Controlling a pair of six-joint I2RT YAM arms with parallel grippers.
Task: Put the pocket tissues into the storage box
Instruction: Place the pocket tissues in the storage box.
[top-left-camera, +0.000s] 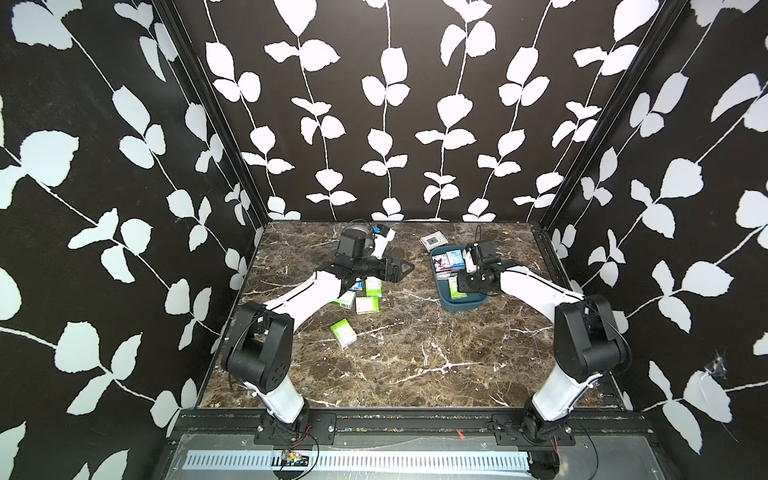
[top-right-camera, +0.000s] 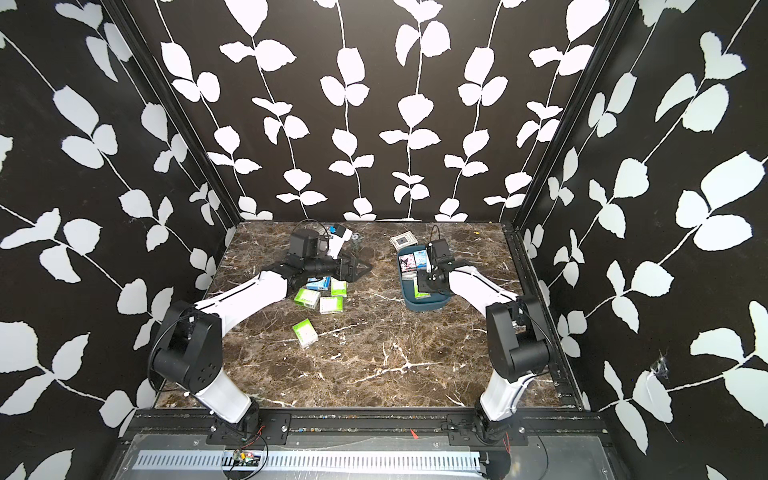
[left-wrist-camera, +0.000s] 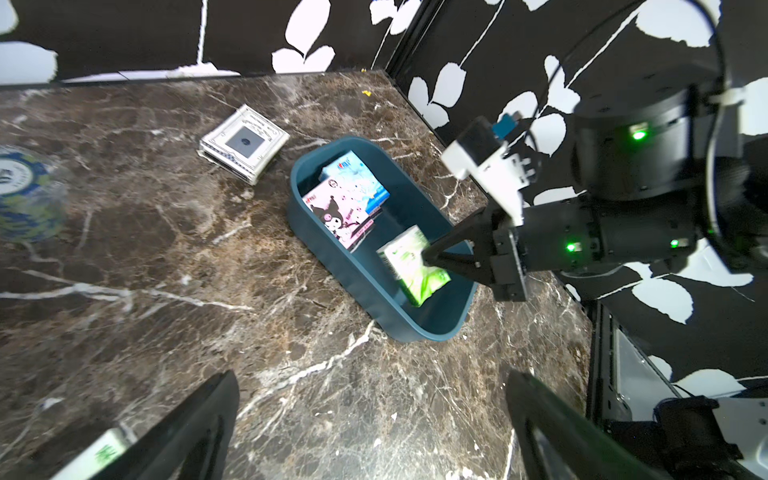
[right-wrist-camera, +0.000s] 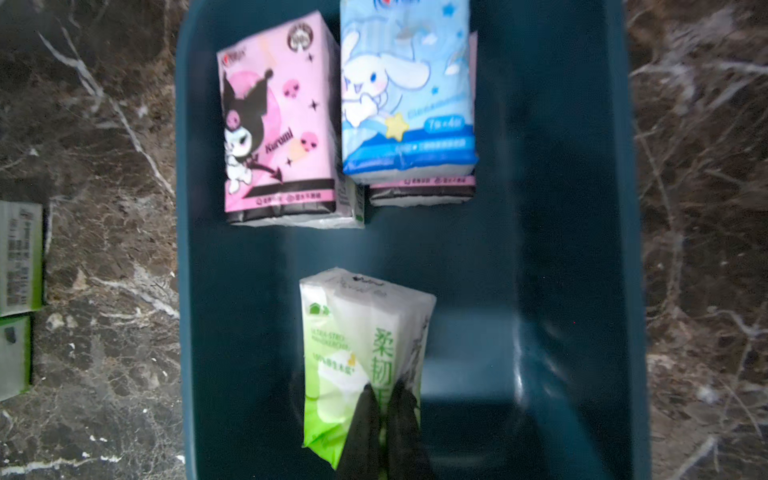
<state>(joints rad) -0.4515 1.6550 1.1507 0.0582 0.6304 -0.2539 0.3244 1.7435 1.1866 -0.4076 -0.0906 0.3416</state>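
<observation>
The bare bottom of the box beside the pink cartoon pack is lower and farther outward, so my right gripper will lower there next and release.
The storage box (top-left-camera: 457, 306) (right-wrist-camera: 540, 249) is a dark teal tray at the back right of the marble table. My right gripper (right-wrist-camera: 384, 386) is shut on the end of a green-and-white pocket tissue pack (right-wrist-camera: 353, 353) (left-wrist-camera: 411, 266) and holds it tilted inside the box, over its near half. In the far half lie a pink cartoon pack (right-wrist-camera: 278, 124) and a blue one (right-wrist-camera: 407, 91) on top of another pink pack. Several green packs (top-left-camera: 368, 304) (top-left-camera: 343, 332) lie loose on the table at the left. My left gripper (left-wrist-camera: 372, 376) (top-left-camera: 405, 268) hangs open and empty above bare marble beside them.
A white packet with a grey square (top-left-camera: 433, 241) (left-wrist-camera: 245, 143) lies just behind the box. A clear tape roll (left-wrist-camera: 25, 195) stands near the back wall. Black leaf-print walls close in three sides of the table.
</observation>
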